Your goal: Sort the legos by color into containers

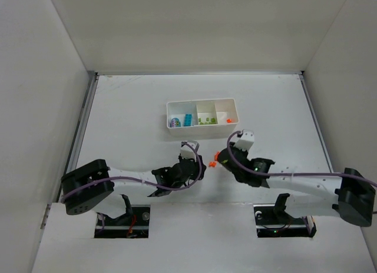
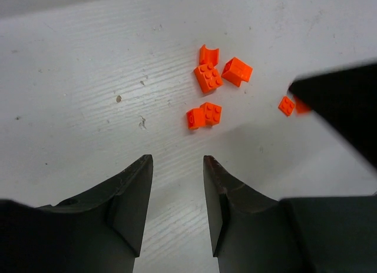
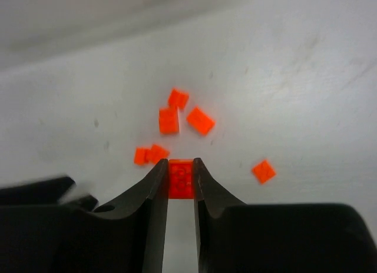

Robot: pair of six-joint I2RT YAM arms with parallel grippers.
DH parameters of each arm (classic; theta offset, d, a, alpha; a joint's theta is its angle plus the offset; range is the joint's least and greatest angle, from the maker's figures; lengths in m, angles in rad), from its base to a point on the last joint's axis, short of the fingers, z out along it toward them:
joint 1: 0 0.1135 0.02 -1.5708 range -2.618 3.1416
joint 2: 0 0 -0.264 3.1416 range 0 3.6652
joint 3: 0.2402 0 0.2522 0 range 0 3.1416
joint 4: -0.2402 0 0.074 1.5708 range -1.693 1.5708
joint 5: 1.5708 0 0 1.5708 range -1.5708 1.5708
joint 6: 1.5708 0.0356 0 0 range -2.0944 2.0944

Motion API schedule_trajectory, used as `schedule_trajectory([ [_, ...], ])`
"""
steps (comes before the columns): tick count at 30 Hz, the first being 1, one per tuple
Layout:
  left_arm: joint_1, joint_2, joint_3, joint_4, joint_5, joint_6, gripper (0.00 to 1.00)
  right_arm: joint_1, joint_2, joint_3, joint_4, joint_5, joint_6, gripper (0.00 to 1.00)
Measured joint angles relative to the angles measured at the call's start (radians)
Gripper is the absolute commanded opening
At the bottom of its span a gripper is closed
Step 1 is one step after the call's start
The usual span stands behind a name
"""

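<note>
My right gripper carries the orange lego outward over the tray section holding orange next and releases it there, since that section matches its color and lies outward of my right gripper.
Several orange legos (image 2: 207,77) lie loose on the table between my two grippers; they also show in the top view (image 1: 211,163). My right gripper (image 3: 180,167) is shut on one orange lego (image 3: 181,179), with more orange legos (image 3: 169,120) just beyond it. My left gripper (image 2: 177,164) is open and empty, a little short of the orange pair (image 2: 204,115). The white tray (image 1: 200,101) stands farther back: teal-blue legos (image 1: 187,120) in its wide left compartment, lime green (image 1: 205,120) in the middle, orange (image 1: 229,120) in the right.
White walls enclose the table on three sides. The right arm's dark body (image 2: 347,108) enters the left wrist view at the right. A purple round piece (image 1: 174,122) lies in the tray's left compartment.
</note>
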Motion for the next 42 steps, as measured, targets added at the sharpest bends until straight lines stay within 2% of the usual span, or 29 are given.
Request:
schedule_trajectory([
  [5,-0.023,0.061,0.028,0.011,0.000,0.011,0.36,-0.266,-0.102,0.039,0.181,-0.070,-0.239,0.21],
  [10,-0.026,0.111,0.048,0.031,-0.002,0.023,0.36,-0.461,-0.009,0.149,0.328,-0.205,-0.402,0.21],
  [18,-0.024,0.201,0.091,0.070,-0.002,0.044,0.36,-0.580,0.275,0.377,0.424,-0.322,-0.543,0.25],
  [20,-0.024,0.220,0.104,0.075,-0.002,0.049,0.36,-0.599,0.323,0.398,0.430,-0.333,-0.557,0.30],
  [24,-0.024,0.240,0.116,0.079,-0.002,0.057,0.35,-0.619,0.374,0.401,0.427,-0.346,-0.571,0.53],
  [28,-0.023,0.248,0.122,0.080,-0.002,0.066,0.33,-0.611,0.332,0.362,0.437,-0.343,-0.577,0.56],
  [30,-0.021,0.253,0.124,0.080,-0.002,0.070,0.33,-0.595,0.267,0.308,0.438,-0.328,-0.574,0.54],
  [38,-0.016,0.285,0.145,0.081,-0.002,0.079,0.29,-0.453,-0.026,0.041,0.439,-0.253,-0.462,0.26],
  [40,-0.011,0.291,0.153,0.081,-0.002,0.086,0.26,-0.412,-0.070,-0.022,0.392,-0.227,-0.402,0.18],
  [42,-0.006,0.301,0.164,0.079,-0.001,0.092,0.24,-0.373,-0.099,-0.071,0.319,-0.204,-0.332,0.18],
])
